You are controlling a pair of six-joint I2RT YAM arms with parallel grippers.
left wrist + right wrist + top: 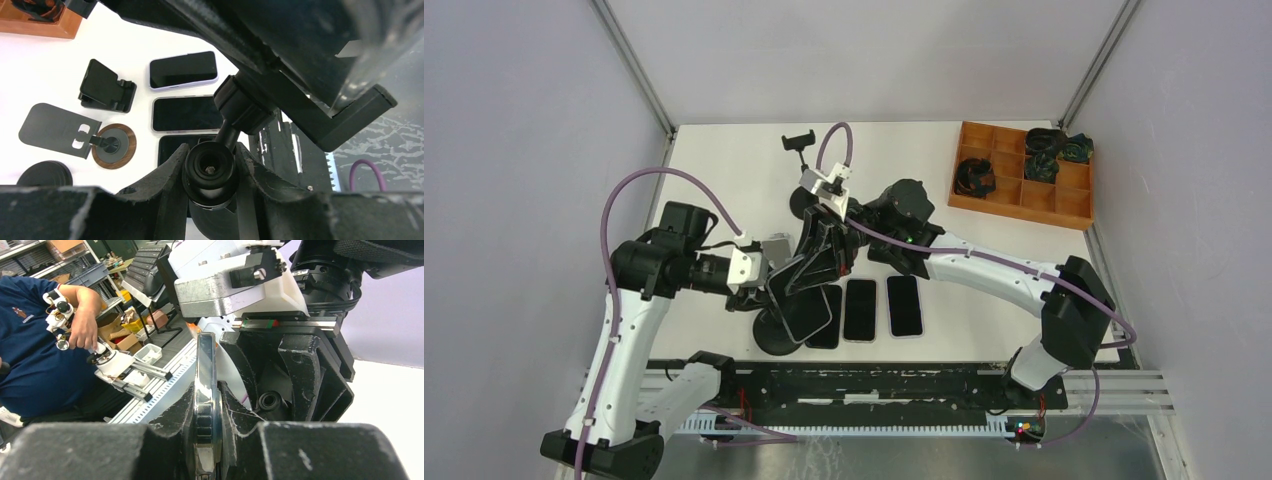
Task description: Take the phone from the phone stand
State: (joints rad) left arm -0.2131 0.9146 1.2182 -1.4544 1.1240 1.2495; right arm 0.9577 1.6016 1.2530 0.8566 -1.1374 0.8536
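Below my right gripper and to its right in the top view is bare tabletop past the flat phones, so I will carry its phone over, lower and release it.
The phone (808, 314) stands tilted in a black phone stand (773, 336) with a round base near the table's front edge. My left gripper (772, 272) is shut on the stand's ball-joint neck (210, 169), and the stand's clamp arm (350, 112) rises above it. My right gripper (826, 260) reaches in roughly level from the far side. It is shut on the phone's upper edge. The right wrist view shows the phone (205, 365) edge-on, pinched between the two fingers of that gripper (207, 392).
Three more phones (860, 310) lie flat side by side to the right of the stand. An orange compartment tray (1069, 205) with black items sits at the back right. Other stands (798, 141) lie behind, among them a folding stand (106, 91) and a wood-ringed base (114, 145).
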